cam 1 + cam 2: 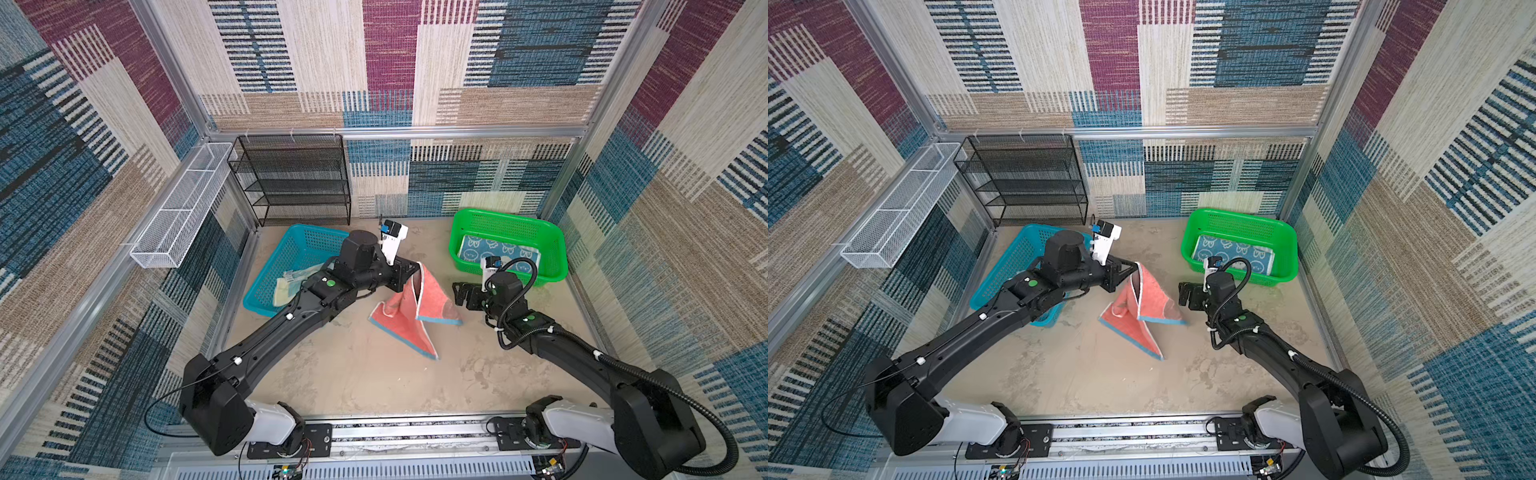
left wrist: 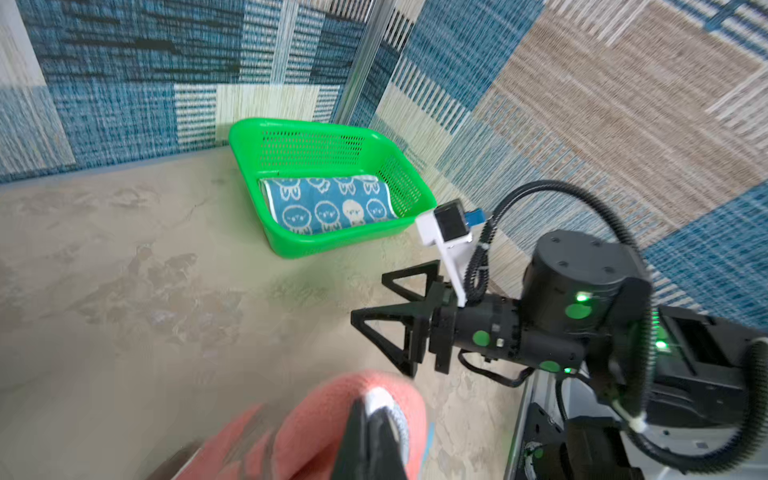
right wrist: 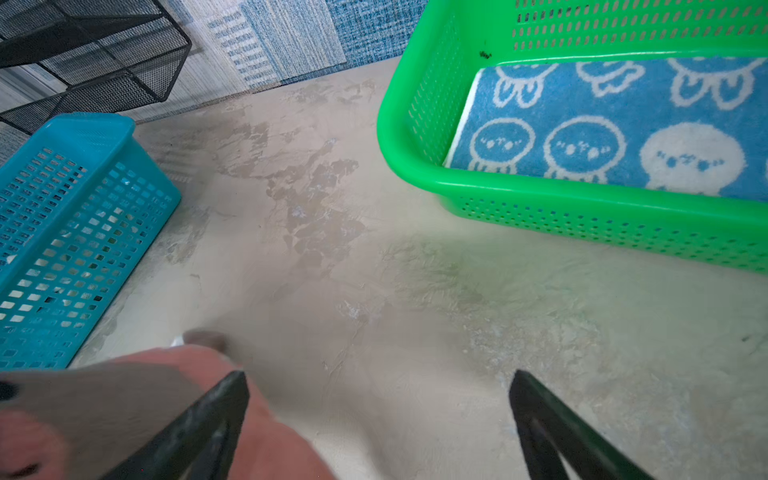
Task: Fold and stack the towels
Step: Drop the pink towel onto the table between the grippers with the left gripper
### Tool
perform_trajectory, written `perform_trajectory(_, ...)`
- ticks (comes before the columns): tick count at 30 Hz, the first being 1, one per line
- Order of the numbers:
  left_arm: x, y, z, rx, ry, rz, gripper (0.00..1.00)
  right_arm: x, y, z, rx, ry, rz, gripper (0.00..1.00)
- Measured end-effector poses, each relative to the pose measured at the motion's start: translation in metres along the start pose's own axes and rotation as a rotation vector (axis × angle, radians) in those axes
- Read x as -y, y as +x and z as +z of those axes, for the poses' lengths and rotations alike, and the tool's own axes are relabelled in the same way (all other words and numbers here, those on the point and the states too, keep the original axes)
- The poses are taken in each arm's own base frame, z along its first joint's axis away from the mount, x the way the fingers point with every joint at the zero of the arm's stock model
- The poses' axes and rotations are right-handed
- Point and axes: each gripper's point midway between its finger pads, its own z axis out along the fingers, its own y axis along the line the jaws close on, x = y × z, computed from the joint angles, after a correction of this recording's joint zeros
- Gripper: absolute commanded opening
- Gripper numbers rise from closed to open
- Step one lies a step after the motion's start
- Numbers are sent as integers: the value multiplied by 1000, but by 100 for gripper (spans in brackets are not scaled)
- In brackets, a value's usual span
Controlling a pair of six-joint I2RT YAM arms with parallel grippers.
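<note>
My left gripper tilts down next, lowers the towel's top edge onto the tabletop below beside the blue basket and releases, as the coral towel point(image 1: 409, 316) still hangs.
My left gripper point(image 1: 417, 267) point(image 1: 1136, 266) point(image 2: 365, 409) is shut on the top edge of the coral towel point(image 1: 409, 316) point(image 1: 1140, 309) point(image 2: 307, 432), which hangs from it with its lower corners resting on the table. To the right of that towel, my right gripper point(image 1: 459, 293) point(image 1: 1183, 293) point(image 3: 378, 382) stands open with nothing between its fingers; the coral towel point(image 3: 124, 415) shows beside one finger. A folded blue towel with white faces point(image 1: 498, 249) point(image 1: 1233, 251) point(image 2: 328, 203) point(image 3: 623, 120) lies in the green basket point(image 1: 557, 266) point(image 1: 1289, 266) point(image 2: 291, 245) point(image 3: 582, 208). A cream towel point(image 1: 291, 284) lies in the blue basket point(image 1: 259, 297).
The blue basket point(image 1: 1000, 278) point(image 3: 79, 232) sits at the back left under my left arm. A black mesh shelf point(image 1: 291, 178) point(image 1: 1023, 178) stands against the back wall, and a white wire tray point(image 1: 183, 208) hangs on the left wall. Bare table point(image 1: 374, 386) lies in front.
</note>
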Motion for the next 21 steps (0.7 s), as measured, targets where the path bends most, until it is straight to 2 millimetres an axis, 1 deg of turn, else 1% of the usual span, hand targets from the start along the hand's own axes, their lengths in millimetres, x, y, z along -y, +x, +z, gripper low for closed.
perform_trajectory(3,-26,18,13,-40,-107,-34,0,2,4,1,-13,7,-11,100)
perform_trajectory(4,-38,24,16,-52,-159,-40,0,3,6,3,-21,10,-20,100)
perform_trajectory(6,-57,40,20,-89,-233,-56,0,5,13,6,-49,20,-30,100)
perform_trajectory(8,-79,61,22,-137,-310,-77,0,7,19,10,-76,27,-40,100)
perform_trajectory(11,-105,89,19,-194,-400,-115,0,7,23,15,-99,26,-52,100)
perform_trajectory(14,-128,109,11,-227,-478,-138,0,5,29,20,-127,20,-60,100)
perform_trajectory(16,-141,117,6,-239,-522,-150,0,5,31,23,-141,20,-67,100)
perform_trajectory(17,-148,120,3,-243,-546,-156,5,5,32,24,-146,22,-69,100)
perform_trajectory(18,-154,121,0,-247,-565,-161,16,5,33,25,-150,22,-72,100)
perform_trajectory(19,-159,123,-2,-252,-587,-165,30,6,34,25,-153,23,-72,100)
perform_trajectory(20,-165,125,-5,-263,-609,-169,43,6,35,26,-157,24,-74,100)
perform_trajectory(21,-169,127,-7,-274,-627,-172,48,6,36,26,-158,23,-75,100)
